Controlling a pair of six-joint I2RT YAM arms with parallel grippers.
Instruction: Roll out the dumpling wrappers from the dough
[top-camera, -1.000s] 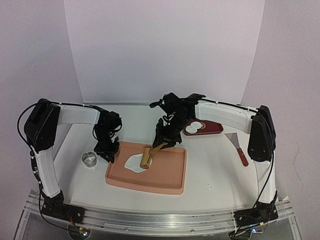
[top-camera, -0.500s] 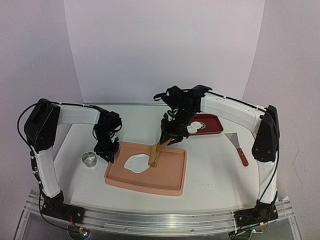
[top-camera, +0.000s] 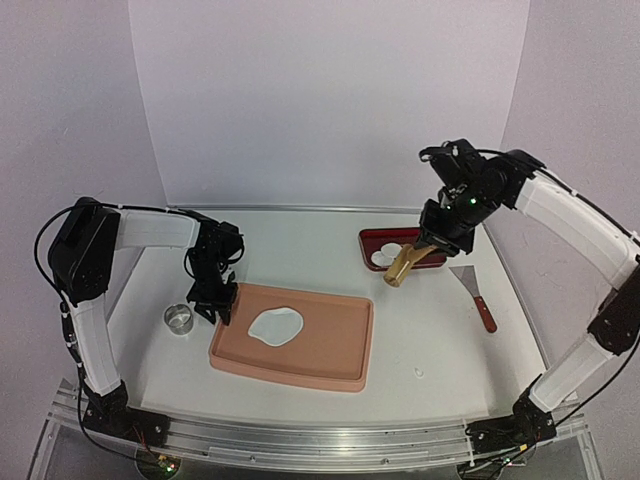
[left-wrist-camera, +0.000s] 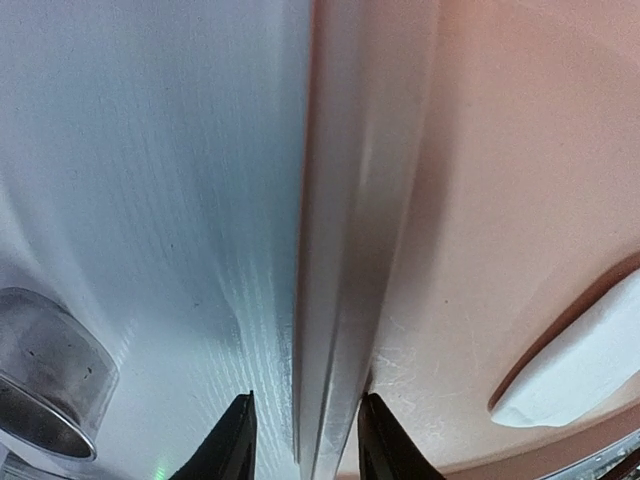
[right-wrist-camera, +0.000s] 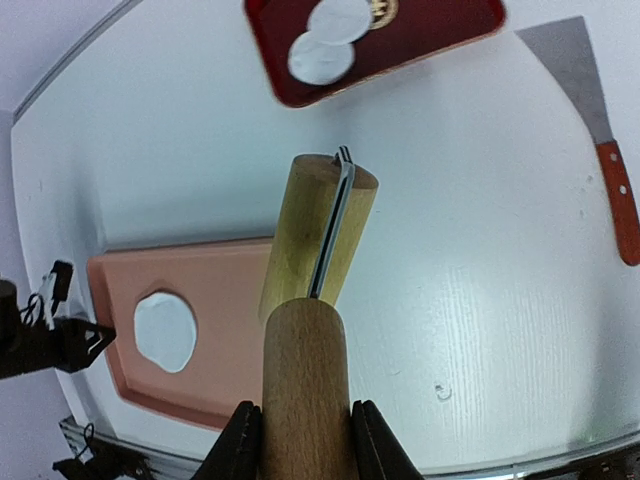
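My right gripper brings the rolling pin down onto clear space next and releases it, since bare tabletop lies below my right gripper between the pink board (top-camera: 330, 345) and the scraper.
The dough (top-camera: 276, 325) lies as a flat, irregular white sheet on the pink board (top-camera: 330, 345), also seen in the right wrist view (right-wrist-camera: 165, 331). My left gripper (top-camera: 213, 305) sits at the board's left edge, its fingers straddling the rim (left-wrist-camera: 335, 300) and closed on it. My right gripper (top-camera: 437, 240) hangs high over the table's right side, shut on the wooden rolling pin (top-camera: 403, 266), which points down and left. Two dumpling wrappers (right-wrist-camera: 322, 58) rest on the red plate (top-camera: 430, 250).
A metal ring cutter (top-camera: 179, 318) stands on the table left of the board. A scraper with a red handle (top-camera: 475, 295) lies to the right of the red plate. White walls close off the back and sides.
My right arm has lifted the rolling pin off the dough and swung it up and right, over the area by the red plate. The left gripper has stayed on the board's rim.
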